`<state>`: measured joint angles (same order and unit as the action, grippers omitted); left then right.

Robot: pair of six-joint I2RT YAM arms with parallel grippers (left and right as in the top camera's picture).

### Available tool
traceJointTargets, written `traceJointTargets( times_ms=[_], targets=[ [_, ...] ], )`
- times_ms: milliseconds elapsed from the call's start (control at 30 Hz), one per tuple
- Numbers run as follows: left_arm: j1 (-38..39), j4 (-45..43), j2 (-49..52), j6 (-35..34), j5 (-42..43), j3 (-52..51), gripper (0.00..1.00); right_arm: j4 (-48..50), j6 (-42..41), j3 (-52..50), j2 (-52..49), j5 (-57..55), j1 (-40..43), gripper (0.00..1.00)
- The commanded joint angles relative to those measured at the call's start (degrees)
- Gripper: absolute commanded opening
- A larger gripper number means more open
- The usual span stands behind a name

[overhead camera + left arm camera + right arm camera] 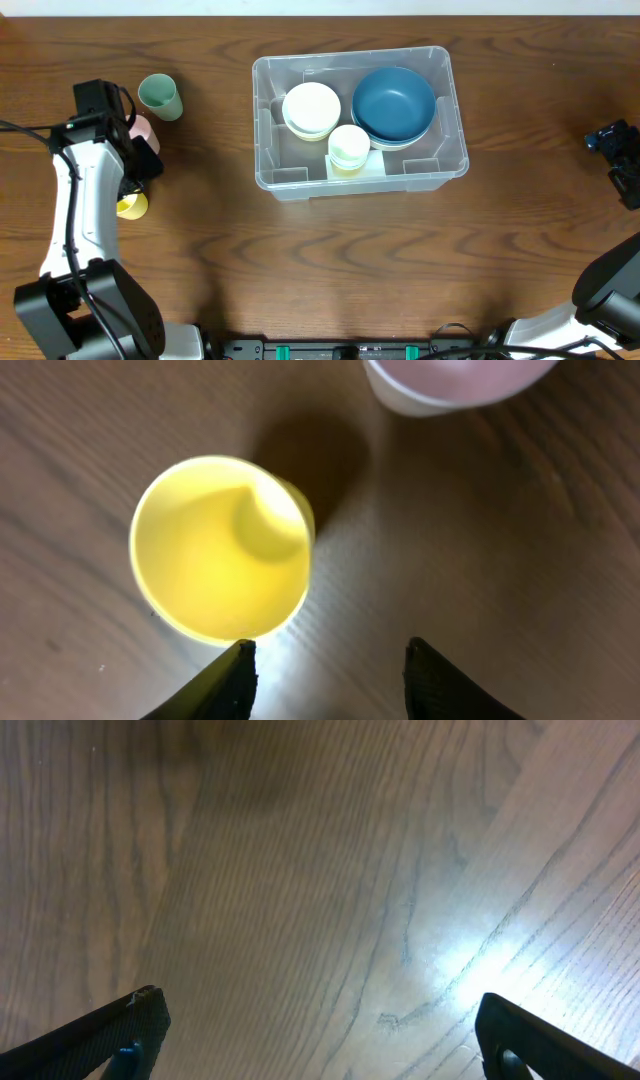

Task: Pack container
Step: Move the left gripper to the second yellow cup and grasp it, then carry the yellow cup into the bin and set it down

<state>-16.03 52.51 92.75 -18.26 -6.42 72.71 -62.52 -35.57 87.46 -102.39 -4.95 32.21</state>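
Observation:
The open rim of the yellow cup on the wood is just beside the end of one finger. I need to move my left gripper down toward the cup next, until its fingers straddle the cup's side.
The container, a large clear plastic bin, stands at the table's middle. Inside it are a cream bowl, a blue bowl and a pale yellow cup. At the far left a yellow cup stands upright on the wood, also visible beside my left arm. My left gripper hangs just above and behind it, jaws partly open with only bare table between them. The left finger is close to the cup's rim. My right gripper is wide open over bare wood at the far right.
A pink cup stands just beyond the yellow one, partly under my left arm. A green cup stands further back. The right arm sits at the table's right edge.

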Motion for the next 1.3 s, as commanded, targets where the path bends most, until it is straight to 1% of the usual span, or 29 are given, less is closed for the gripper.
traceJointTargets(
  times_ms=[0,267,533,567,633,667,767,967,1033,1067,1133,1167,1267],
  targets=[
    [-0.31,-1.33,1.77,-0.92,-0.33,-1.40,0.48,-0.02,-0.81,-0.09,-0.15,-0.66,0.09,0.99],
    [-0.35,-4.98,7.13,-0.85,-0.96,-1.99,0.49,-0.02,-0.81,-0.09,-0.15,-0.66,0.09,0.99],
    [-1.77,-5.81,11.17,-0.94,-0.94,-1.99,0.47,-0.02,-0.81,-0.09,-0.15,-0.66,0.09,0.99],
    [-2.03,-5.90,11.41,-0.96,-0.87,-1.99,0.43,-0.02,-0.81,-0.09,-0.15,-0.66,0.09,0.99],
    [-2.29,-5.79,11.52,-0.98,-0.37,-1.99,0.20,-0.02,-0.81,-0.09,-0.15,-0.66,0.09,0.99],
    [-2.32,-5.70,11.52,-1.14,-0.13,-1.99,0.06,-0.02,-0.81,-0.09,-0.15,-0.66,0.09,0.99],
    [-2.27,-4.96,11.52,-2.03,1.73,-1.99,0.06,-0.02,-0.81,-0.09,-0.15,-0.66,0.09,0.99],
    [-1.38,-2.14,11.45,-1.75,10.58,-1.88,0.06,-0.02,-0.81,-0.09,-0.15,-0.63,0.09,0.99],
    [-0.15,-1.42,11.28,0.42,16.39,-1.88,0.06,-0.02,-0.81,-0.09,-0.15,-0.66,0.09,0.99],
    [0.96,-1.16,11.13,3.02,20.87,-1.86,0.06,-0.02,-0.81,-0.09,-0.15,-0.66,0.09,0.99],
    [3.23,-0.85,10.71,6.88,26.82,-1.86,0.06,-0.02,-0.81,-0.09,-0.15,-0.66,0.09,0.99],
    [4.70,-0.35,10.38,8.44,28.55,-1.73,0.06,-0.02,-0.81,-0.09,-0.15,-0.66,0.09,0.99],
    [10.21,1.53,8.50,10.99,28.70,-0.83,0.06,-0.02,-0.81,-0.09,-0.15,-0.66,0.09,0.99]
  ],
)
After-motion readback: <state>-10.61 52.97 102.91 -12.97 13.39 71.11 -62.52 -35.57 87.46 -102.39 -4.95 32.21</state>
